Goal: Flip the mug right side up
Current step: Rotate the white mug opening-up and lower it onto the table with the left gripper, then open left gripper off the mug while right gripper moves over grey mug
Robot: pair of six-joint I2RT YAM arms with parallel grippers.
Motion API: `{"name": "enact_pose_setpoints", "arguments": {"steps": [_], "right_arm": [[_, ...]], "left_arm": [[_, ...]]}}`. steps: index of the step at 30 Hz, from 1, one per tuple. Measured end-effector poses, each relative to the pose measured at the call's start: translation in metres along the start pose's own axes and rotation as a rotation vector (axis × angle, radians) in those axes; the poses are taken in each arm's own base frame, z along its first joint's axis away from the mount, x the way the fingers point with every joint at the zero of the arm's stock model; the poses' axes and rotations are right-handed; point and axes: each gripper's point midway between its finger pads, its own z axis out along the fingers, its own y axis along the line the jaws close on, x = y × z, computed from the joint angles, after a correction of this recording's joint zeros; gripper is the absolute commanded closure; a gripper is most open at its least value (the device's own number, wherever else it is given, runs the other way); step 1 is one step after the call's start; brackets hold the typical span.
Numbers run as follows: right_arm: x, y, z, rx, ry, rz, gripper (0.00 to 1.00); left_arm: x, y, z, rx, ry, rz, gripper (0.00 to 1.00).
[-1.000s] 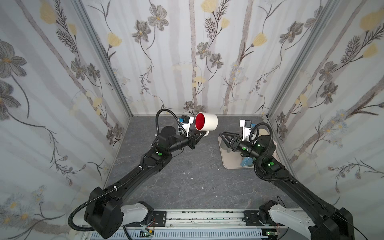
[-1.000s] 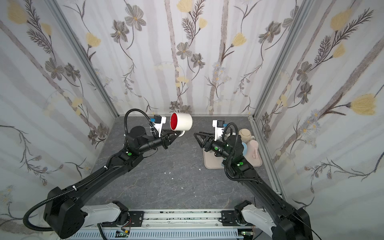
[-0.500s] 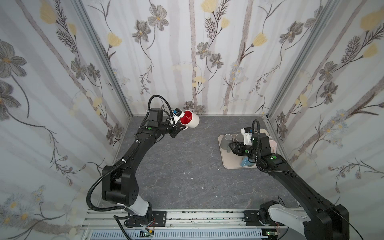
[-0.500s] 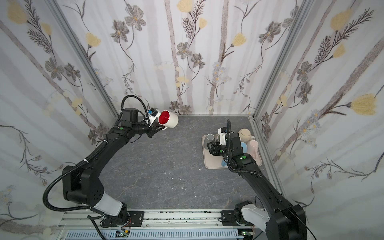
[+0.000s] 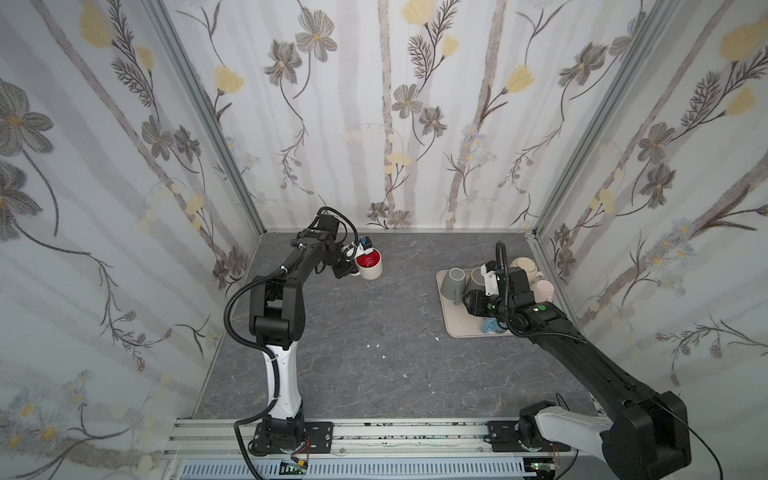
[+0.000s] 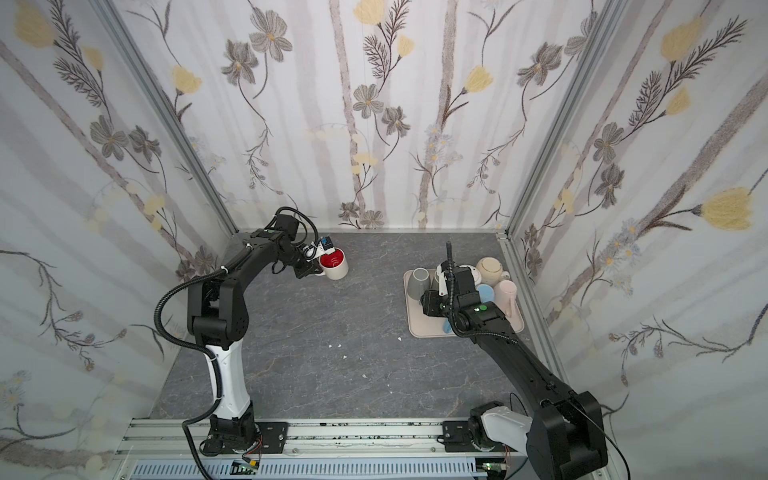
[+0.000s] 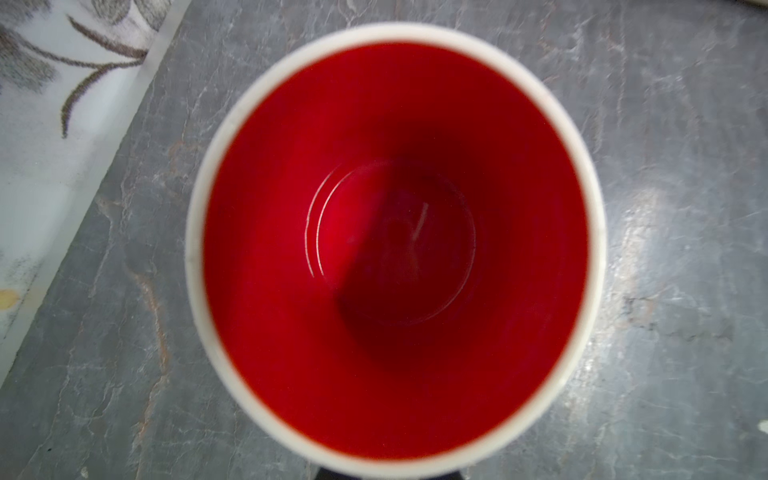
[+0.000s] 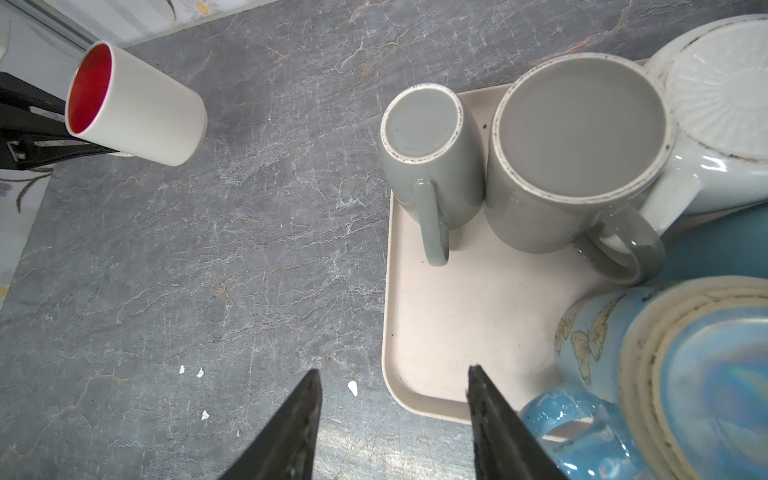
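Observation:
Next, the left gripper moves down until the mug's base meets the grey table below the gripper and frees the mug's handle, since the mug's red opening faces up.
The mug (image 5: 369,266) is white outside and red inside, and it stands mouth up at the back left of the grey table in both top views (image 6: 334,264). My left gripper (image 5: 348,269) is shut on its handle side. The left wrist view looks straight down into the red inside of the mug (image 7: 395,249), which hides the fingers. In the right wrist view the mug (image 8: 137,110) shows from the side, and I cannot tell whether its base touches the table. My right gripper (image 8: 395,382) is open and empty over the near left corner of the tray (image 8: 457,324).
The beige tray (image 5: 457,328) at the right holds two upside-down grey mugs (image 8: 432,158) (image 8: 577,158), a cream mug (image 5: 524,266), a pink cup (image 5: 544,289) and a blue butterfly mug (image 8: 665,374). Small white crumbs (image 5: 376,345) lie mid-table. Walls close in on three sides.
The left arm has drawn back to the rear left and come down, turning the mug from mouth sideways to mouth up. The right arm has come down over the tray.

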Motion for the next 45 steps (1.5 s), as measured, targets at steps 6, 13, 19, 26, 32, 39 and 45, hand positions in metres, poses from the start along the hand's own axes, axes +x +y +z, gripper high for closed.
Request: {"name": "enact_pose_setpoints", "arguments": {"steps": [6, 13, 19, 26, 32, 39, 45], "right_arm": [[0.000, -0.004, 0.008, 0.027, 0.032, 0.013, 0.45], [-0.005, -0.002, 0.017, 0.030, 0.052, 0.021, 0.45], [-0.001, -0.003, 0.021, 0.037, 0.072, 0.022, 0.44], [0.006, -0.003, 0.026, 0.037, 0.105, 0.022, 0.44], [0.012, -0.001, 0.023, 0.035, 0.122, 0.017, 0.45], [0.009, 0.005, 0.031, 0.108, 0.141, -0.035, 0.45], [0.005, 0.014, 0.046, 0.154, 0.161, -0.081, 0.45]], "left_arm": [[0.027, 0.010, 0.021, 0.000, 0.088, 0.027, 1.00], [0.044, 0.004, 0.033, 0.025, 0.129, 0.041, 1.00], [0.051, 0.012, 0.037, -0.009, 0.144, 0.040, 0.66], [0.058, 0.015, 0.035, -0.060, 0.143, 0.004, 0.30], [0.041, 0.023, 0.002, -0.152, 0.088, 0.005, 0.00], [0.012, 0.000, -0.052, -0.232, -0.034, -0.011, 0.00], [-0.001, -0.034, -0.095, -0.330, -0.178, -0.101, 0.00]]}}
